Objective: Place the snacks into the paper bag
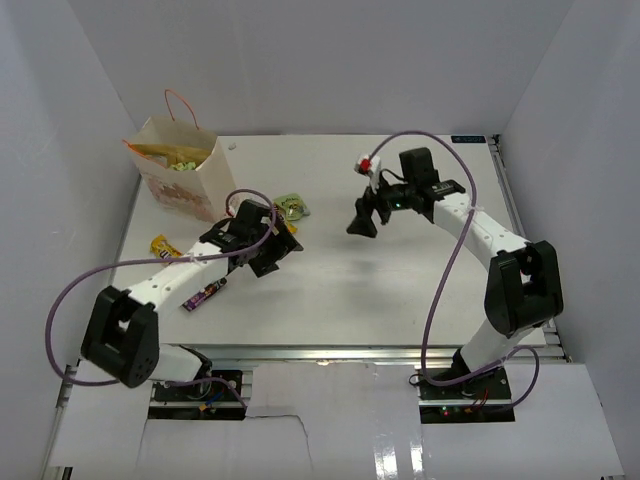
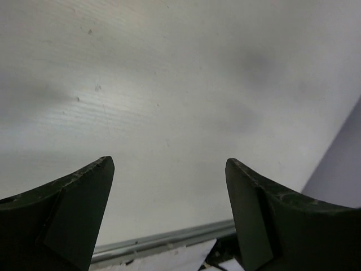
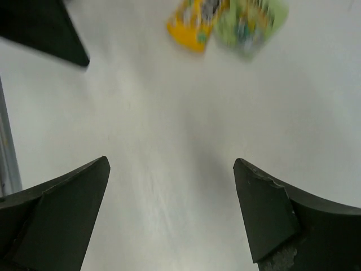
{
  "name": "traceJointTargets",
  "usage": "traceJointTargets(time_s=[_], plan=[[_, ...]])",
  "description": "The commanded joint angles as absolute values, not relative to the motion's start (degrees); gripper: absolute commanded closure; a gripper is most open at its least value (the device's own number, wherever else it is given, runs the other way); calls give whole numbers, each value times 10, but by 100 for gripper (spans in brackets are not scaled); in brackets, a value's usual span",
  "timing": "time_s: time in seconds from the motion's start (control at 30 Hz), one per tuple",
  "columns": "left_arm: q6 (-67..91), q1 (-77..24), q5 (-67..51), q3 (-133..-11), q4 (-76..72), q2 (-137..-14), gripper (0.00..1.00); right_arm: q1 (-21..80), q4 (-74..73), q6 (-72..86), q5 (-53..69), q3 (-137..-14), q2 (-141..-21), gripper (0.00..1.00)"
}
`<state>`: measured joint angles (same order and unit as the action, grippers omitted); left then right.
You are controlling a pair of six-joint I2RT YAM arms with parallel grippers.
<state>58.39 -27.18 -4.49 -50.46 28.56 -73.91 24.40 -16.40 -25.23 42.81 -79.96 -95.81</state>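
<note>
The left gripper moves outward and down next to close on the yellow packet beside the green packet, since only bare table shows between its fingers.
The paper bag (image 1: 178, 185) stands at the table's far left corner, and a yellow pack and a green packet (image 1: 183, 160) show in its open top. On the table lie a green packet (image 1: 292, 207), a yellow packet (image 1: 164, 246) and a dark purple candy pack (image 1: 205, 292). My left gripper (image 1: 280, 252) is open just below the green packet, with only bare table between its fingers (image 2: 169, 162). My right gripper (image 1: 368, 218) is open over the table's middle and holds nothing (image 3: 170, 162). Ahead of it lie a yellow packet (image 3: 194, 22) and the green packet (image 3: 251, 20).
White walls close in the table on three sides. The metal rail of the table's near edge (image 2: 163, 243) shows under the left gripper. Purple cables loop off both arms. A dark finger of the left gripper (image 3: 51, 34) shows at the top left of the right wrist view.
</note>
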Motion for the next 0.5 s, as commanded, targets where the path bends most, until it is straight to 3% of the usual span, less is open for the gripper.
traceJointTargets(time_s=[0.0,0.23,0.47], plan=[[634,-296,112,-551,236,-813,10,193,-242,-267,434,-690,-897,5],[589,-291,251,-675,236,-998,10,128,-239,-273,429,-570,-810,9],[572,-240,215,-773,257,-1101,17,95,-240,-277,433,-548,-786,10]])
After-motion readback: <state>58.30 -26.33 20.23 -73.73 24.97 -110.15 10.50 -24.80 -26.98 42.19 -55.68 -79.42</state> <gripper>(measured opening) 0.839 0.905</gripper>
